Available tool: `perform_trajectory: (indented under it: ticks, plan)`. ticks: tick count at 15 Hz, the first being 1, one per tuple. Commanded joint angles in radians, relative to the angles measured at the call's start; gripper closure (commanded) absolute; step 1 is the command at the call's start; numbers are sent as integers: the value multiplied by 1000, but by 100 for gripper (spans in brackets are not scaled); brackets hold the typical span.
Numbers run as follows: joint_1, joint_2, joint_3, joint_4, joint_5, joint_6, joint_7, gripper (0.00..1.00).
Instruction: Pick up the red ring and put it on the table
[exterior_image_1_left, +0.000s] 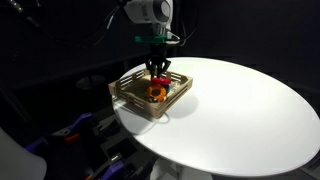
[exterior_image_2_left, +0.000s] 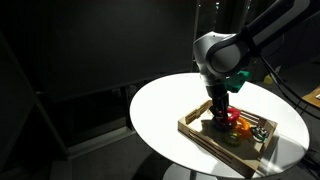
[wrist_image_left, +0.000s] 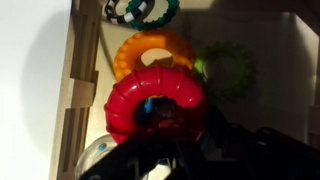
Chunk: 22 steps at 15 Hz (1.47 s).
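I need to lift my gripper with the red ring over the tray's slatted side, turn, then lower it and release the ring's rim, as the table beside the tray is bare.
The red ring hangs in my gripper over the other rings in the slatted wooden tray, overlapping the orange-yellow ring in the wrist view. My gripper is down in the tray right at the red ring. Its dark fingers cover the ring's near rim, and one finger seems to reach into the centre hole. The fingers are clamped. In both exterior views the gripper stands upright over the red ring inside the tray. The tray sits on the round white table.
A green ring lies to the right of the orange-yellow one. A dark ring with green and white marks lies at the tray's far end, and a pale object sits near the bottom left. Bare white table top lies beside the tray.
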Motion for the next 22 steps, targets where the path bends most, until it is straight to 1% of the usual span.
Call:
perform_trajectory:
  ticks: [1,5,11,22]
  plan:
    - [-1,-19,-6,20,-6,-5,-5,90]
    - [-7,-45,-15,20,-3,11,6,90]
    - [-32,-78,-49,40,8,-4,41,90]
    - [-99,-134,-157,12,4,-18,234,91]
